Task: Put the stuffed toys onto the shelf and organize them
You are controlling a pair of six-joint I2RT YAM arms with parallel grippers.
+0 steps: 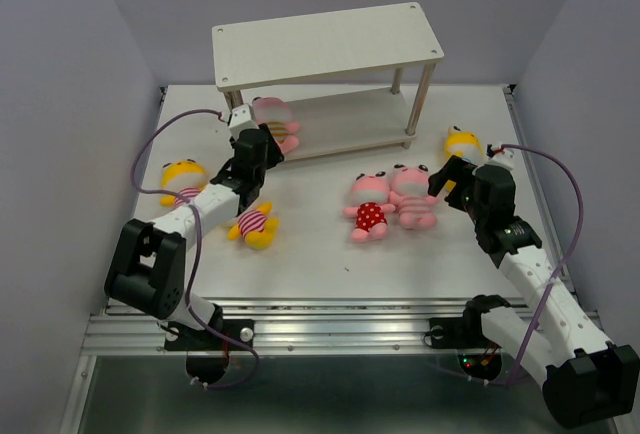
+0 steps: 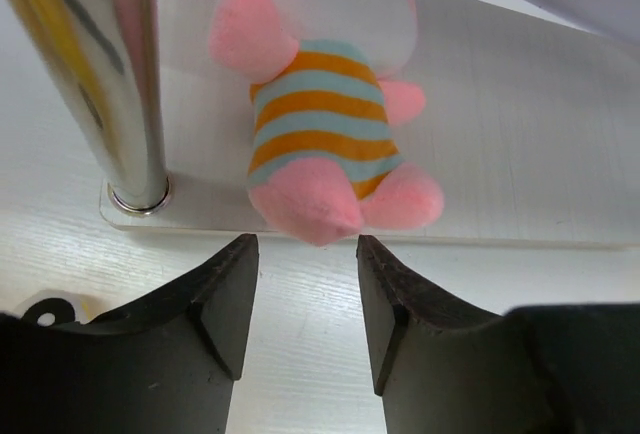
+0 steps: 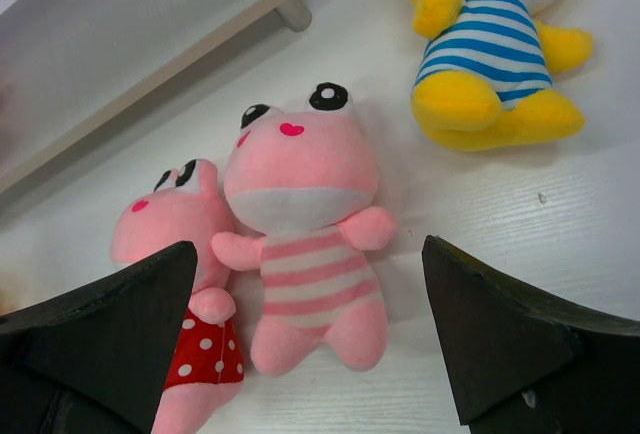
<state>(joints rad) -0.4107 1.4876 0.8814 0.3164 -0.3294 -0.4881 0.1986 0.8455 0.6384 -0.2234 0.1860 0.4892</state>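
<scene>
My right gripper is still to the right of the red dotted toy's leg (image 1: 378,231) (image 3: 192,403) and needs to come down onto it next, to the left in the top view, clear of the pink-striped toy.
The shelf (image 1: 330,42) stands at the back. A pink toy with yellow stripes (image 1: 276,121) sits on the left end of its lower board (image 2: 520,154), beside a metal leg (image 2: 115,94). In the left wrist view this toy (image 2: 320,124) is just beyond my left gripper (image 2: 305,254), which is open and empty. My right gripper (image 3: 308,249) is open wide above the pink-striped pink toy (image 3: 305,254), with the red dotted toy (image 3: 190,334) at its left. The blue-striped yellow toy (image 3: 495,54) lies beyond.
Two yellow toys lie at the left, one near the wall (image 1: 183,179) and a pink-striped one (image 1: 255,226) under my left arm. The pink pair (image 1: 390,202) lies mid-table. The shelf's top board is bare. Grey walls close in both sides.
</scene>
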